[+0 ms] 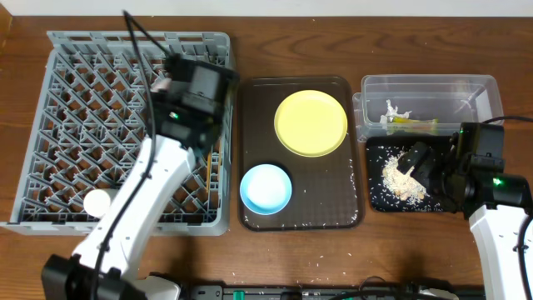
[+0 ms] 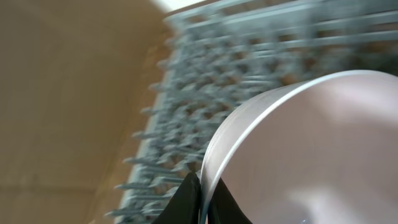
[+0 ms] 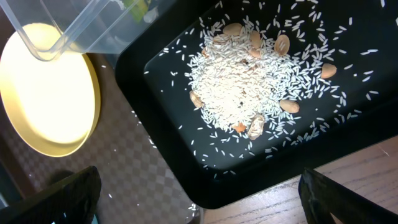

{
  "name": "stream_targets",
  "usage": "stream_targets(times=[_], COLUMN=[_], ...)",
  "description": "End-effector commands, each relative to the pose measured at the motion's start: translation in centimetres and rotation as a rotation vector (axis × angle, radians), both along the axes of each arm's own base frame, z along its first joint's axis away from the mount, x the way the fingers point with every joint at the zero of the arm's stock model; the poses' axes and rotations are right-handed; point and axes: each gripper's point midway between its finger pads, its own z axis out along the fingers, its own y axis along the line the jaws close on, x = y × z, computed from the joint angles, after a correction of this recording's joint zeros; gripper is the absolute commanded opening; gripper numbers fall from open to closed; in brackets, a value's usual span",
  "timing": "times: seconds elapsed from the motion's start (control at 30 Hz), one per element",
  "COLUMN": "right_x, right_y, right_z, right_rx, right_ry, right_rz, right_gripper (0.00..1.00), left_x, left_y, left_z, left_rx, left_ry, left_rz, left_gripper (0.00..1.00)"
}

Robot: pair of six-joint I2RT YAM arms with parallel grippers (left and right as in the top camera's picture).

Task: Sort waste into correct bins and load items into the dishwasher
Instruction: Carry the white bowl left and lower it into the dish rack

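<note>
The beige bowl (image 2: 311, 149) is still hanging above the free pegs of the grey dish rack, so the robot's left gripper should lower it and tilt it down among them.
My left gripper (image 1: 179, 87) (image 2: 202, 199) is shut on the rim of the beige bowl (image 2: 311, 149) and holds it over the grey dish rack (image 1: 75, 125) (image 2: 211, 81). The small white cup (image 1: 97, 202) lies in the rack's front left. The yellow plate (image 1: 311, 122) (image 3: 50, 93) and the light blue bowl (image 1: 266, 187) sit on the brown tray (image 1: 358, 167). My right gripper (image 1: 425, 162) (image 3: 199, 186) is open and empty above the black tray (image 1: 376, 200) (image 3: 161, 124), which holds the rice crumbs (image 1: 404, 179) (image 3: 242, 87). The wrapper (image 1: 408, 123) lies in the clear tub (image 1: 429, 87). I cannot make out the chopsticks.
Loose rice grains lie scattered on the brown tray (image 3: 112, 168) and on the table's front edge (image 1: 325, 283). The clear tub (image 3: 81, 25) stands right behind the black tray, at the table's right side.
</note>
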Motion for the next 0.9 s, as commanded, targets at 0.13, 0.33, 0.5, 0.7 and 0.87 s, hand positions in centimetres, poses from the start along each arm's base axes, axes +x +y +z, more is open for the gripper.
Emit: stream_targets(times=[0.13,0.33,0.5,0.7,0.87], right_x=[0.2,0.3,0.3,0.3,0.3], right_y=[-0.3,-0.3,-0.3,-0.3,-0.3], right_z=[0.2,0.3,0.3,0.3,0.3], right_rx=[-0.002,-0.003,-0.003,-0.003,-0.003], right_ry=[-0.012,-0.014,-0.015,-0.015,-0.015], right_rz=[0.0,0.001,0.001,0.0,0.001], right_gripper=[0.99,0.99,0.99,0.99,0.99], left_x=[2.0,2.9,3.4,3.1,3.7], left_y=[5.7,6.6,5.3,5.7,4.5], left_z=[-3.3,-5.2,-5.7,-4.8,-6.4], left_rx=[0.181,0.391,0.412,0.455,0.381], left_ry=[0.04,0.076,0.058,0.04,0.067], left_rz=[0.205,0.281,0.264,0.291,0.235], left_gripper=[0.08,0.08,0.07,0.07,0.08])
